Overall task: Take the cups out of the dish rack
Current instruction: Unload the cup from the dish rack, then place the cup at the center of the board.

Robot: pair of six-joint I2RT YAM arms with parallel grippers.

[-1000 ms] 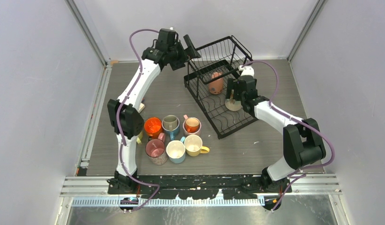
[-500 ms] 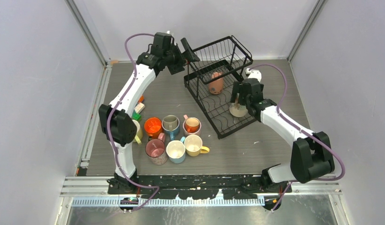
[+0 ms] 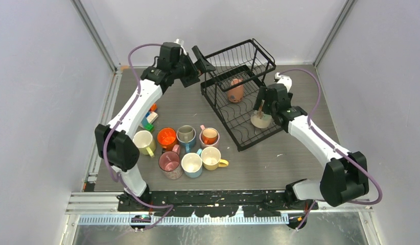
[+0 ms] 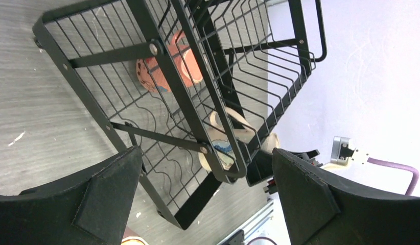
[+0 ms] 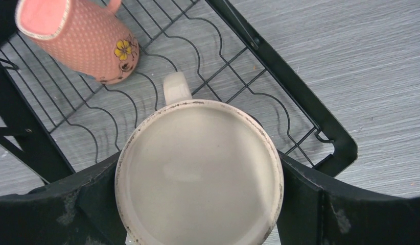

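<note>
The left gripper moves back and to the right in the top view onto the beige cup's loose end next, since a grip holds one end of the cup.
The black wire dish rack (image 3: 237, 97) stands at the back middle of the table. A salmon cup (image 3: 235, 90) lies on its side on the lower tray, also seen in the left wrist view (image 4: 169, 66) and the right wrist view (image 5: 80, 41). My right gripper (image 3: 261, 115) is shut on a beige cup (image 5: 197, 173) over the tray's right end, a finger pressed on each side. My left gripper (image 3: 204, 59) hangs open at the rack's upper left corner, holding nothing (image 4: 208, 178). Several cups (image 3: 191, 164) stand grouped on the table at front left.
Small coloured blocks (image 3: 149, 118) lie beside the left arm. The rack's frame (image 5: 279, 76) runs close around the held beige cup (image 4: 223, 138). Grey walls enclose the table on three sides.
My right gripper has shifted right and toward me along the tray with the beige cup in it. My left arm has swung left, uncovering a cream cup on the table.
</note>
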